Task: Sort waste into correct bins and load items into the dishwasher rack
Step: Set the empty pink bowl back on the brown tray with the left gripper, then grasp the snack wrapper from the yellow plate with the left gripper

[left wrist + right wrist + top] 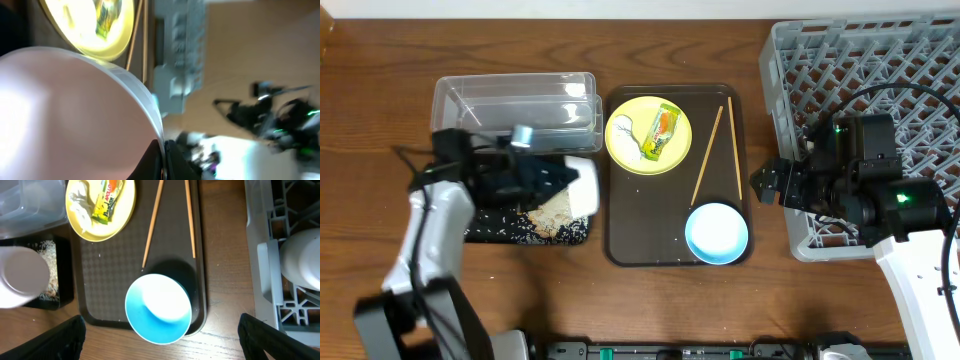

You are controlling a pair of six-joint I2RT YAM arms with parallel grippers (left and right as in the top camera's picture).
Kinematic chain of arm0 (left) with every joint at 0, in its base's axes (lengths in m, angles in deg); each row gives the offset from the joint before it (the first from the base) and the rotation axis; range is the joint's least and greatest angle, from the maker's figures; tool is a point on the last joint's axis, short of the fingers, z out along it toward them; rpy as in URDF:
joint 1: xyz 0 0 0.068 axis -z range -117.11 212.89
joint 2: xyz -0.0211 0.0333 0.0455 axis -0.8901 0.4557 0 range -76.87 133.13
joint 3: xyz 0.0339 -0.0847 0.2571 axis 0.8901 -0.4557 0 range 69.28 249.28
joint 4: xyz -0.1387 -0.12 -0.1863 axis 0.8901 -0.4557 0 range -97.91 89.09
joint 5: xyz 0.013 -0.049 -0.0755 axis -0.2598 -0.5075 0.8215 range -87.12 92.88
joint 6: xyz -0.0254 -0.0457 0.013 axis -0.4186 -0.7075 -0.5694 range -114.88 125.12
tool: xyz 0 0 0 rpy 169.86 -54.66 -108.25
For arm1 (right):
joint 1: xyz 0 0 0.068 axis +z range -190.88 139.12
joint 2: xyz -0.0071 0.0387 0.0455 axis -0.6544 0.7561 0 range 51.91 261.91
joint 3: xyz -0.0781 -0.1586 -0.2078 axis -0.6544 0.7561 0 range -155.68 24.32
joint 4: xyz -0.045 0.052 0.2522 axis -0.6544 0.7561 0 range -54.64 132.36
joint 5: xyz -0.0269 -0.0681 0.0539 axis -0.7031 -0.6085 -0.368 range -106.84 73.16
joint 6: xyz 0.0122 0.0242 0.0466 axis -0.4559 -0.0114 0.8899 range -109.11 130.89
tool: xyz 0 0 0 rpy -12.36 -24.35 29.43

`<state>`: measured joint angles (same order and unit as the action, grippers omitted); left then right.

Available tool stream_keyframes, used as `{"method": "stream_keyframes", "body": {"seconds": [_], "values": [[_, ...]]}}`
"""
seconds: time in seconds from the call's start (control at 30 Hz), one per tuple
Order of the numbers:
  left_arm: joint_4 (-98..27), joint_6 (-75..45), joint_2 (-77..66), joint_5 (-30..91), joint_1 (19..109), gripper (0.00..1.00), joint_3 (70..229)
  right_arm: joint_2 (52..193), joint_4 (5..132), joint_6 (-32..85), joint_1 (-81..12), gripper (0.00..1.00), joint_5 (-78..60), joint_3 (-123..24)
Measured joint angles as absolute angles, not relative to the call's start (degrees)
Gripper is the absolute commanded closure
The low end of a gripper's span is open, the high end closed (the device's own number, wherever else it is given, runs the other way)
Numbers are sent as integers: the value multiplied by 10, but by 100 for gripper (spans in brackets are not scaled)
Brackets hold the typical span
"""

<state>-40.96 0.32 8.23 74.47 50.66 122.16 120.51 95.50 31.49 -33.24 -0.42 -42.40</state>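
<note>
I will move my left gripper away from the black tray [485,228] next, then turn the white bowl upright and lower it onto the brown tray.
My left gripper [568,180] is shut on the rim of the white bowl [584,186] and holds it tipped over the black tray [485,228], where rice scraps [552,210] lie. In the left wrist view the jaws [164,159] pinch the bowl's rim [75,115]. The yellow plate [632,155] holds the white wrapper [624,130] and the green-and-orange packet [663,132]. The chopsticks [707,155] and the light-blue bowl [716,232] lie on the brown tray. My right gripper [161,330] is open wide and empty above the blue bowl [157,307].
The clear tub [515,100] stands behind the black tray. The brown serving tray [625,215] sits in the middle. The grey rack [870,60] fills the right side, with my right arm over its front left corner. The rack's edge also shows in the right wrist view [265,255].
</note>
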Motion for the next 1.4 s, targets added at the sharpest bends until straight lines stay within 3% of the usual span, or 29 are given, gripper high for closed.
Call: {"method": "stream_keyframes", "body": {"seconds": [0.27, 0.43, 0.57, 0.7, 0.77, 0.83, 1.0, 1.17, 1.4], "values": [[-378, -112, -39, 440, 793, 94, 1245, 1205, 948, 315, -332, 5, -4, -424], [-364, -158, 9, 239, 964, 94, 1245, 1205, 947, 315, -332, 5, -4, -424], [-349, -181, 63, 137, 1036, 91, 1245, 1205, 947, 315, -332, 5, -4, -424], [-336, -192, 86, 96, 1063, 61, 1245, 1205, 947, 315, -332, 5, -4, -424], [-339, -197, 85, 84, 1069, 37, 1245, 1205, 947, 315, -332, 5, -4, -424], [-351, -202, 84, 78, 1069, 29, 1252, 1205, 947, 315, -332, 5, -4, -424], [-347, -172, 72, 52, 1056, 27, 1301, 1205, 947, 315, -332, 5, -4, -424], [-264, -109, 67, 31, 991, 27, 1333, 1205, 947, 315, -332, 5, -4, -424], [-197, -40, 171, 45, 919, 30, 1344, 1205, 944, 315, -332, 5, -4, -424]]}}
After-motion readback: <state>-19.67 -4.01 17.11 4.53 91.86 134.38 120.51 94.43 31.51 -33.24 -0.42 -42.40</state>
